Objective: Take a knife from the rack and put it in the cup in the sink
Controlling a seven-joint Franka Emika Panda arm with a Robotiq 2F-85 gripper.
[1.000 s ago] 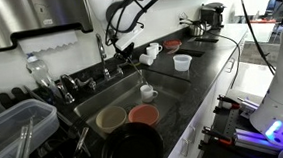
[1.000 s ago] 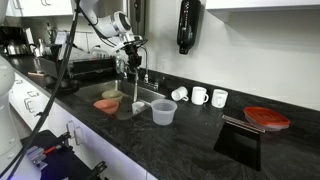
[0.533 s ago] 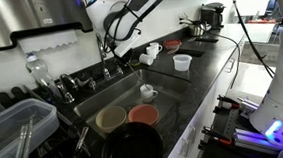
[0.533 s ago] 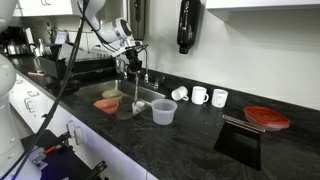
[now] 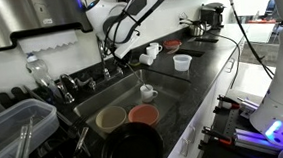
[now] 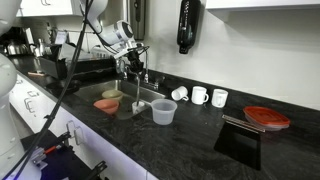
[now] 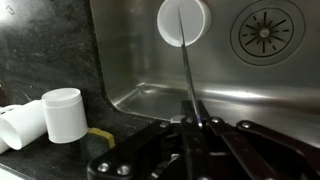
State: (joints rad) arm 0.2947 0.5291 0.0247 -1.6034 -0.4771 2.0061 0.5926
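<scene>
The cup's opening [image 5: 147, 88] [image 7: 185, 20] is below my gripper, under the knife's tip, so my gripper needs to go down a little toward the white cup next and let go of the knife.
My gripper [image 7: 193, 135] is shut on the knife [image 7: 186, 65], a slim silvery blade that hangs straight down over the sink [image 7: 130, 50]. In the wrist view its tip lies over the mouth of the white cup [image 7: 172, 22], which stands on the basin floor beside the drain [image 7: 265, 30]. In an exterior view the gripper [image 5: 131, 56] holds the knife [image 5: 139, 72] above the cup [image 5: 148, 92] in the sink [image 5: 91, 99]. The gripper also shows near the tap in an exterior view [image 6: 133, 53]. The translucent rack tub [image 5: 19, 126] is at the near left.
An orange bowl [image 5: 110, 117] and a beige bowl [image 5: 136, 147] lie in the sink's near end, and a black pan sits on the worktop beside it. The chrome tap [image 5: 104, 62] stands behind the gripper. White cups [image 7: 62, 113] sit on the black worktop beside the basin.
The arm has shifted slightly, with the knife still held over the cup. Nothing else has moved.
</scene>
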